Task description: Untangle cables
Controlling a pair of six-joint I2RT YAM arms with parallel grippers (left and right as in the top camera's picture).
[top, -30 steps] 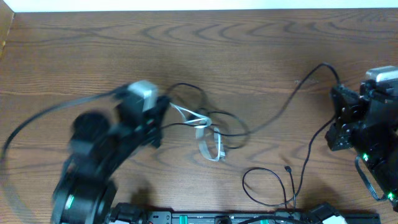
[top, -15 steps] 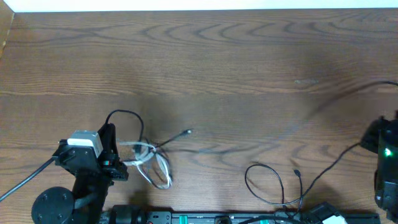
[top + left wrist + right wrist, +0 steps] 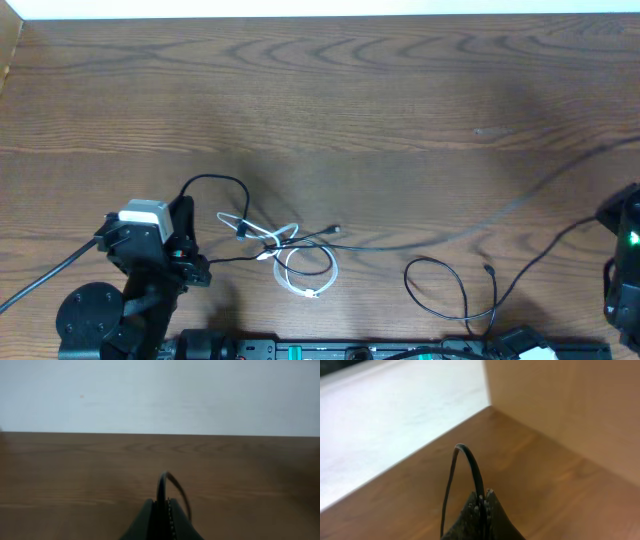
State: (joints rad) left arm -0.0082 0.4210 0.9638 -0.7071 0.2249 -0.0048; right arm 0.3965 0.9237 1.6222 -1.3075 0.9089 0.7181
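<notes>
My right gripper swings left in the overhead view next, fingers turning down, and releases the cable, since clear wood lies there beyond the thin loop.
My left gripper (image 3: 186,208) stands at the near left, shut on a black cable (image 3: 215,184) that arches out of its tips (image 3: 161,501) and runs right into a loose knot (image 3: 268,240). In that knot lies the white cable (image 3: 305,272), coiled in small loops. A second black cable (image 3: 520,200) stretches, blurred, from the knot to the far right. My right gripper (image 3: 482,494) is shut on a black cable (image 3: 470,462); overhead only the right arm (image 3: 625,255) shows at the frame's edge.
A thin black loop (image 3: 440,285) with a small plug (image 3: 488,268) lies near the front edge, right of centre. A loose plug end (image 3: 335,231) sticks out of the knot. A pale wooden wall (image 3: 570,405) rises beside the right gripper.
Both arms have pulled apart, left to the near left, right to the right edge. The knot was dragged left, then slid back right, and the white coil now lies looser.
</notes>
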